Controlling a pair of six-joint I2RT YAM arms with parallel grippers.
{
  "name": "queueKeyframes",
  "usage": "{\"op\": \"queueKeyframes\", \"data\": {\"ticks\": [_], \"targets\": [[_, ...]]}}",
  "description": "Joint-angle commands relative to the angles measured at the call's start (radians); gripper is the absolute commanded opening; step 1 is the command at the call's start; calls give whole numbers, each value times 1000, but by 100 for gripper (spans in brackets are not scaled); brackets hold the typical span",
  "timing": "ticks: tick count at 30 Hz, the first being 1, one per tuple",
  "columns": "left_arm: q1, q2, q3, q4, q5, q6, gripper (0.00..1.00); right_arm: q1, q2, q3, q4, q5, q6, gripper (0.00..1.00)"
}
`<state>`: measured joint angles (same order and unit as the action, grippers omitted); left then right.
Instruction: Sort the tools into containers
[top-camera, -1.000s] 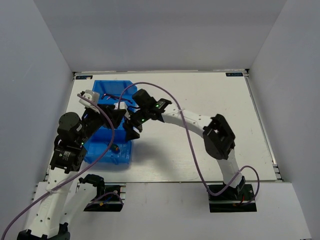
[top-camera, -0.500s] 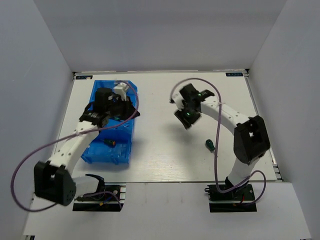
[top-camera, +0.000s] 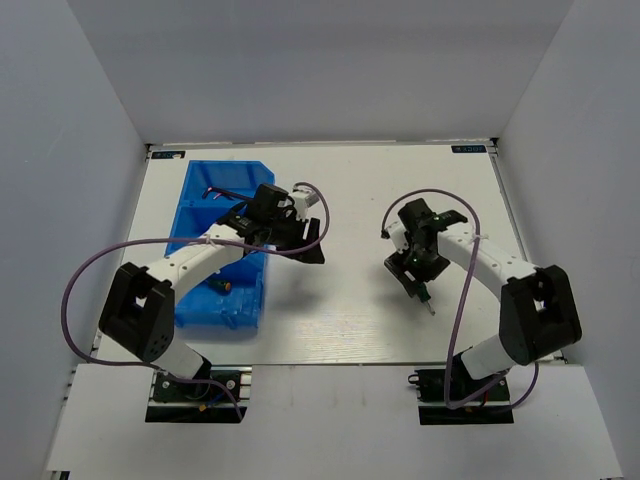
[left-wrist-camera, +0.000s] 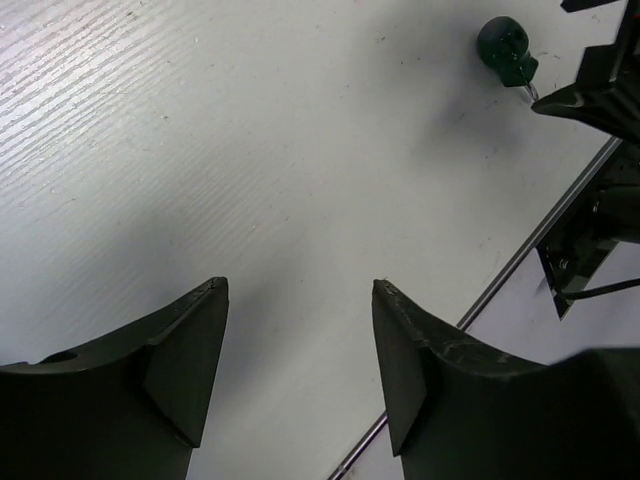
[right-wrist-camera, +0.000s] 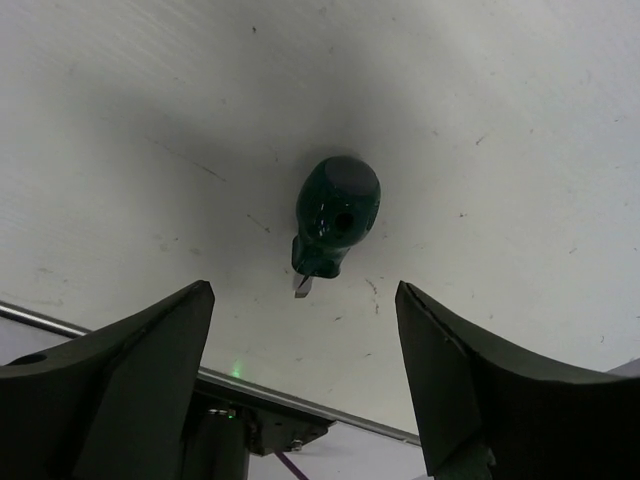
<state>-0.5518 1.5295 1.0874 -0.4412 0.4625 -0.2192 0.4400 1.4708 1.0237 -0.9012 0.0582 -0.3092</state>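
My right gripper should go down around the green screwdriver and close on its thick handle (top-camera: 423, 292) (right-wrist-camera: 337, 210), because it lines up with the gap between the fingers.
A stubby green screwdriver (right-wrist-camera: 335, 215) lies on the white table just ahead of my right gripper (right-wrist-camera: 305, 290), whose jaws stand wide open with nothing between them. From above, that gripper (top-camera: 415, 270) hovers over the screwdriver (top-camera: 425, 296), hiding most of it. The translucent blue bin (top-camera: 200, 300) stands at the left. It holds a small green, orange-ended screwdriver (top-camera: 222, 285) and dark hex keys (top-camera: 215, 193) at its far end. My left gripper (top-camera: 308, 243) is open and empty over bare table right of the bin. In its wrist view the left gripper (left-wrist-camera: 299, 284) sees the green screwdriver (left-wrist-camera: 507, 45) far off.
A metal rail (right-wrist-camera: 100, 325) marks the table's near edge, close behind the right gripper, and shows too in the left wrist view (left-wrist-camera: 520, 265). Purple cables (top-camera: 90, 270) loop over both arms. White walls enclose the table.
My left gripper has come down from above the bin and moved right over the table. My right gripper has swung from the bin's right edge down over the green screwdriver, opening wide.
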Motion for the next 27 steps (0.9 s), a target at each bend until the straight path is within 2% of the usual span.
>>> {"op": "queueKeyframes", "data": {"ticks": [1, 5, 13, 16, 18, 19, 20, 21, 22, 24, 25, 26, 27], "targets": [[-17, -48, 20, 36, -42, -19, 70, -3, 28, -34, 77, 55, 12, 78], [-37, -95, 11, 45, -79, -42, 70, -15, 75, -88, 157, 81, 27, 74], [-56, -202, -29, 64, -148, -83, 70, -15, 154, -96, 205, 121, 53, 60], [-56, -264, -29, 64, -179, -83, 70, -14, 161, -100, 209, 101, 53, 50], [-56, -325, -29, 73, -203, -83, 70, -15, 167, -83, 196, 48, 42, 29], [-56, -350, -40, 82, -214, -83, 70, -15, 168, -65, 170, 5, 38, 23], [-56, -377, -50, 103, -241, -83, 68, -18, 163, -29, 148, -92, 27, 9], [-56, -408, -61, 123, -252, -83, 68, -18, 154, -2, 133, -153, -44, 2], [-56, -477, -90, 148, -286, -83, 67, -18, 151, 75, 60, -301, -77, 0], [-56, -547, -124, 219, -318, -97, 65, -9, 138, 123, 1, -581, -206, 0], [-56, -580, -148, 235, -355, -106, 64, -6, 143, 204, -14, -656, -238, 0], [-56, -632, -149, 245, -372, -106, 64, 0, 157, 229, -18, -863, -290, 0], [-56, -650, -159, 245, -381, -106, 64, 3, 169, 254, 7, -932, -307, 0]]}}
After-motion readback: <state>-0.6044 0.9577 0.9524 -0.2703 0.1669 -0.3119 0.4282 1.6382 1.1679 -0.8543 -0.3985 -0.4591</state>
